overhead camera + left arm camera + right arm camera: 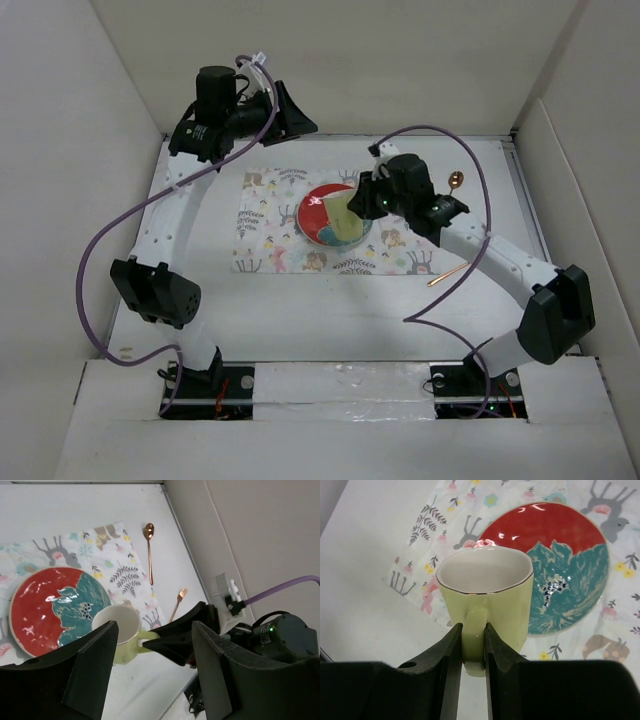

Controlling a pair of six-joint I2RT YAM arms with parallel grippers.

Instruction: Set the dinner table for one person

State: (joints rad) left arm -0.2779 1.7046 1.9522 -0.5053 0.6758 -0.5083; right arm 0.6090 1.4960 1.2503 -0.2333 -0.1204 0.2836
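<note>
The green cup needs to go outward past the plate (50,605) next with my right gripper, then down onto the placemat's far corner by the spoon for release, as that corner is bare.
My right gripper (473,652) is shut on the handle of a pale green cup (485,592) with a white inside. It holds the cup tipped on its side over the right part of a red and teal plate (555,565). The plate lies on a floral placemat (270,215) on the white dinner table (300,310). In the top view the right gripper (366,200) and the cup (346,214) are over the plate (320,215). My left gripper (298,122) is open and empty, raised at the back of the table. Its view shows the cup (117,627) and the plate (50,605) below.
A copper spoon (456,181) lies on the table right of the placemat, and a copper fork (447,273) lies nearer the front right. Both also show in the left wrist view, spoon (149,550) and fork (177,605). White walls enclose the table.
</note>
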